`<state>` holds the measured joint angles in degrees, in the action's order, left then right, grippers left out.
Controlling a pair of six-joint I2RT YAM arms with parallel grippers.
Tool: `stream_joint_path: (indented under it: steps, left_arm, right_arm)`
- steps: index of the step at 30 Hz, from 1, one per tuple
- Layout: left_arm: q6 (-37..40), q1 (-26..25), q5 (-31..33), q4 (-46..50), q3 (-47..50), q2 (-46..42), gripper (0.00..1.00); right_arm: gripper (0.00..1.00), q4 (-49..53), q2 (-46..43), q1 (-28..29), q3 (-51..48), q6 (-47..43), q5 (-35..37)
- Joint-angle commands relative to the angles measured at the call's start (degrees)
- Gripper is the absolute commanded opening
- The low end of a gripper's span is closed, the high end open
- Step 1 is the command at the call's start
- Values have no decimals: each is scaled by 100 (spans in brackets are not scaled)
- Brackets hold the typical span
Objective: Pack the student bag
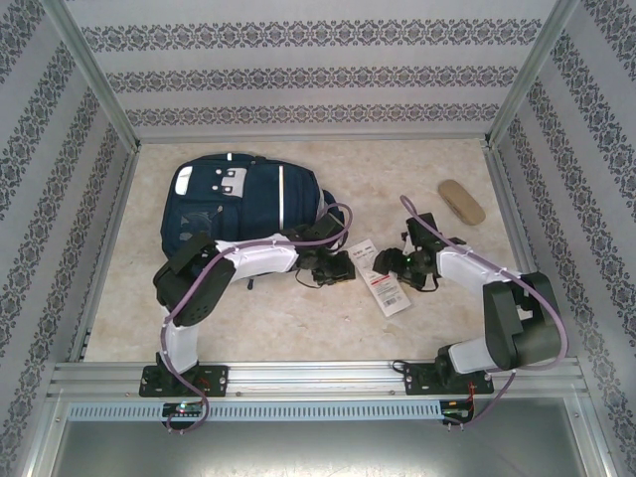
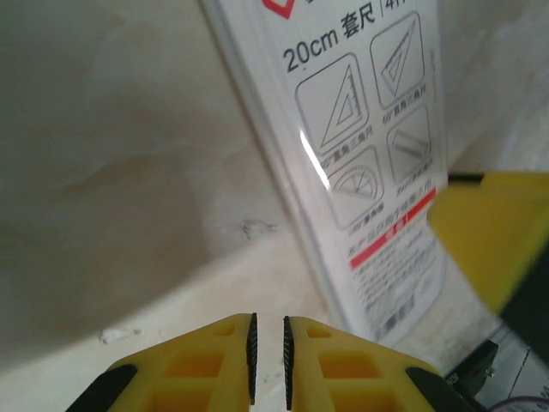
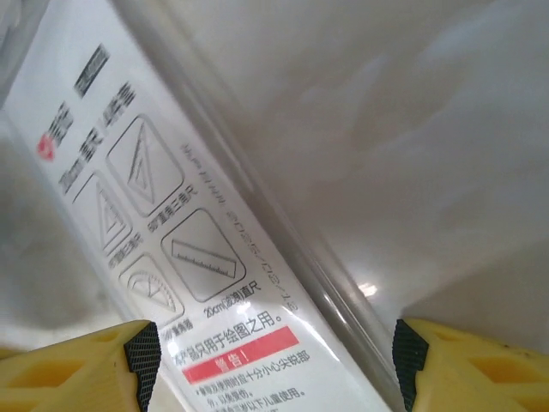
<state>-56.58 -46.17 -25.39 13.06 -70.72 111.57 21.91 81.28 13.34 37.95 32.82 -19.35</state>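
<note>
The pack's opposite edge is beside my left gripper's empty fingers, so my right gripper will next turn and move toward that gripper, onto the pack's long edge by the red band (image 1: 396, 281) (image 3: 330, 318).
The student bag (image 1: 243, 204), navy with a white stripe and grey patches, lies flat at the back left of the table. A white ruler-set pack (image 1: 383, 281) with a red band lies on the table between the two grippers. My left gripper (image 2: 268, 343) hovers just left of the pack (image 2: 369, 172), its jaws almost together with only a thin gap and nothing between them. My right gripper (image 3: 274, 365) is open wide, and its black pads (image 3: 143, 360) straddle the near end of the pack (image 3: 171, 232) without touching it.
A tan pencil case (image 1: 461, 201) lies at the back right. Patterned walls close in the table on three sides. The right gripper's yellow finger (image 2: 489, 232) reaches into the left wrist view beside the pack. Bare marbled tabletop (image 1: 298, 328) lies in front.
</note>
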Motion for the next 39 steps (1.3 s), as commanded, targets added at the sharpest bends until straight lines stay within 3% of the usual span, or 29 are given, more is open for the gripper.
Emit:
stream_joint_path:
  steps: [1,8,15,20,23,25,26,32,39]
  left_arm:
    - [-146,-59,-14,-310,-25,156,18]
    - [-128,-59,-91,-322,-88,464,14]
    - [-93,-59,-143,-243,-65,537,11]
    - [-5,-59,-82,-115,-108,470,11]
    - [70,-53,-52,4,-160,409,11]
    - [178,-41,6,190,-245,306,11]
    - [230,-25,-11,256,-285,252,11]
    - [1115,132,450,1565,-1087,-298,17]
    - [2405,472,2119,3415,-2578,-280,31]
  right_arm:
    - [73,-177,-148,177,-195,250,-661]
    - [70,-630,177,223,-306,337,-1232]
    - [54,-1013,-116,255,-377,515,-1849]
    - [44,-837,-408,251,-378,460,-1821]
    - [25,-622,-343,232,-344,335,-1605]
    - [4,-554,-306,204,-335,314,-1509]
    - [2,-538,-305,190,-325,313,-1484]
    - [0,-467,-544,65,-298,353,-1347]
    - [0,-410,-906,-34,-221,478,-1355]
